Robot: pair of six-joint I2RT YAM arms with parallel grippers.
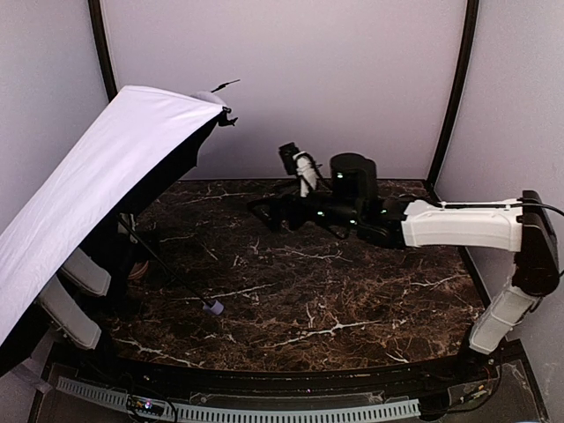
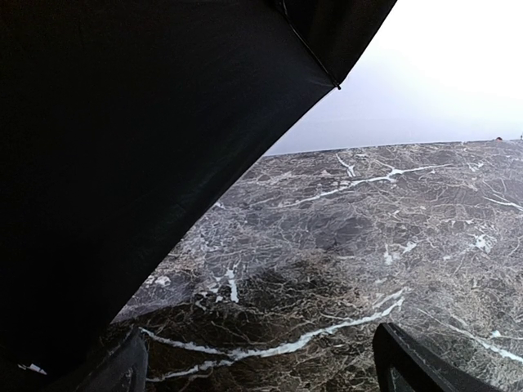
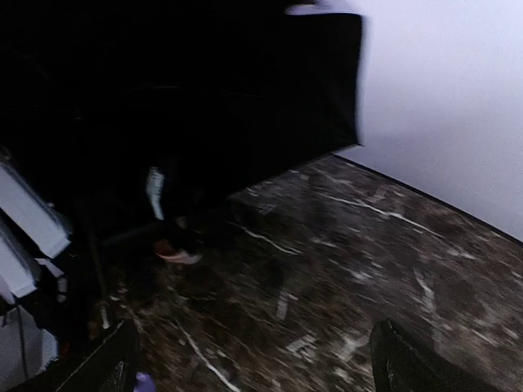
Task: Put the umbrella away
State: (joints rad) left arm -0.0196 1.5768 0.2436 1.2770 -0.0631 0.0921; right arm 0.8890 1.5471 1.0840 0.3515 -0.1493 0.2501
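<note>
My right gripper moves to the left in the top view and back next, onto the lower length of the umbrella's stem, since the stem is bare above the lavender knob.
The umbrella [image 1: 97, 176] stands open at the left, tilted, with its pale outside up and its black lining facing the table. Its thin black shaft runs down to the lavender handle knob [image 1: 212, 307], which rests on the marble. My left gripper [image 2: 261, 359] is open and empty under the canopy; the black lining [image 2: 122, 163] fills the left of its view. The canopy hides this gripper in the top view. My right gripper [image 1: 263, 211] is open and empty at the back middle of the table, pointing at the umbrella. Its own view [image 3: 257, 355] shows the lining [image 3: 180, 90] and the knob [image 3: 143, 381].
The dark marble table [image 1: 335, 291] has white walls behind and at both sides. My left arm's white links [image 1: 79, 273] sit beneath the canopy at the left edge. My right arm [image 1: 458, 225] stretches across the right half of the table.
</note>
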